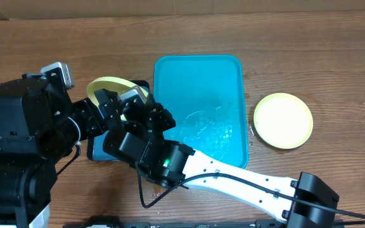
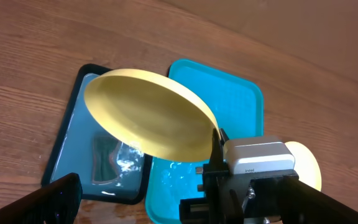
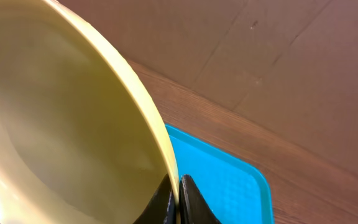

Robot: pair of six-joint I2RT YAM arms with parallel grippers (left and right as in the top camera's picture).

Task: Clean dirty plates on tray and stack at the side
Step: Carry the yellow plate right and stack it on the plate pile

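My right gripper brings its plate past the teal tray (image 1: pixel 198 76) and down onto the second plate (image 1: pixel 283 121) next. That one lies below, to the right in the overhead view.
My right gripper (image 3: pixel 178 200) is shut on the rim of a yellow-green plate (image 3: pixel 61 124) and holds it tilted on edge. In the overhead view this plate (image 1: pixel 109 85) hangs left of the teal tray (image 1: pixel 198 76), above a smaller dark-rimmed tray. A wet sheen covers the near half of the teal tray, and no plate shows on it. A second plate (image 1: pixel 283 120) lies flat on the table right of the tray. My left gripper (image 2: pixel 185 208) is open above the held plate (image 2: pixel 148 115), its fingers (image 2: pixel 48 202) wide apart and touching nothing.
The small black-rimmed blue tray (image 2: pixel 79 143) lies left of the teal tray (image 2: pixel 235 93), wet, with a dark wedge-shaped thing (image 2: pixel 107 158) in it. Both arms crowd over it. The right arm reaches diagonally in from the table's front right.
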